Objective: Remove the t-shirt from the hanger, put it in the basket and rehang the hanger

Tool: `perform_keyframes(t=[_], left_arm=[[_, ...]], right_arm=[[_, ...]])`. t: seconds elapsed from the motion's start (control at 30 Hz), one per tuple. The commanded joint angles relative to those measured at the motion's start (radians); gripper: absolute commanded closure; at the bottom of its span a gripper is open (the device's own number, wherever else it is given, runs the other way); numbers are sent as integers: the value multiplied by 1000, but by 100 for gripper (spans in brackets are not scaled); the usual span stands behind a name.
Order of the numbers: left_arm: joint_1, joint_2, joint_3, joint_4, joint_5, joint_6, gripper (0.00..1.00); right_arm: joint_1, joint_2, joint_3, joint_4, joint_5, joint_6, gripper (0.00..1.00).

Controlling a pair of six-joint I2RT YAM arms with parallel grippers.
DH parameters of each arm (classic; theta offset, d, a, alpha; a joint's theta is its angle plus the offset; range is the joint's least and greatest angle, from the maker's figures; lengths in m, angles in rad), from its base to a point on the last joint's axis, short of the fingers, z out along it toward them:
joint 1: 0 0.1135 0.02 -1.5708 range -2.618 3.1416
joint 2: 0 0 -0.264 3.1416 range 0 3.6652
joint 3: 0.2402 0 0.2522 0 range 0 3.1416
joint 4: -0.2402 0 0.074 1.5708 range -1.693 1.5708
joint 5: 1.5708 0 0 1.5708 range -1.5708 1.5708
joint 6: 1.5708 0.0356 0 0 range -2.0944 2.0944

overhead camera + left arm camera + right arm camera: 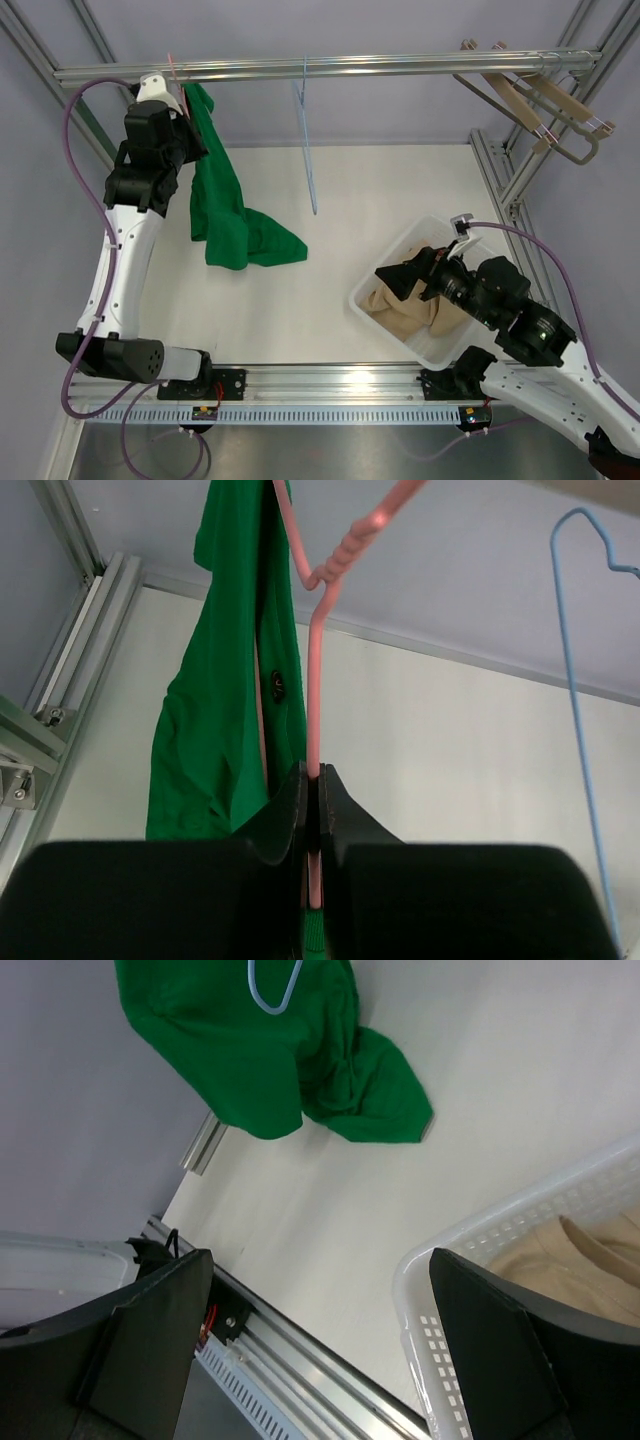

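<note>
I need to move my right gripper to the left in the top view next, from over the white basket to the shirt's near sleeve (232,262) (266,1128), because my left gripper is holding the hanger.
A green t-shirt (222,200) hangs from a pink wire hanger (315,670) at the left end of the top rail (400,66). Its lower part lies bunched on the table. My left gripper (316,785) is shut on the hanger's pink wire just below the twisted neck, and the t-shirt (225,710) hangs to its right. From above, the left gripper (190,125) is pressed against the shirt's top. My right gripper (405,278) hovers open over the white basket with nothing between its fingers (150,1340). The t-shirt (270,1050) lies far ahead of it.
An empty blue wire hanger (308,150) hangs from the middle of the rail. Wooden hangers (540,100) hang at the back right corner. A white perforated basket (375,305) at the right holds beige cloth (405,315). Aluminium frame posts border both sides.
</note>
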Motion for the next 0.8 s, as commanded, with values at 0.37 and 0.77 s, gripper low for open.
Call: perform_keyframes(t=[0.37, 0.77], left_arm=[[6, -347, -79, 118, 199, -38, 100], [4, -625, -269, 199, 363, -313, 100]], right_arm=[[432, 466, 261, 290, 60, -209, 1], [734, 866, 539, 456, 298, -330, 1]])
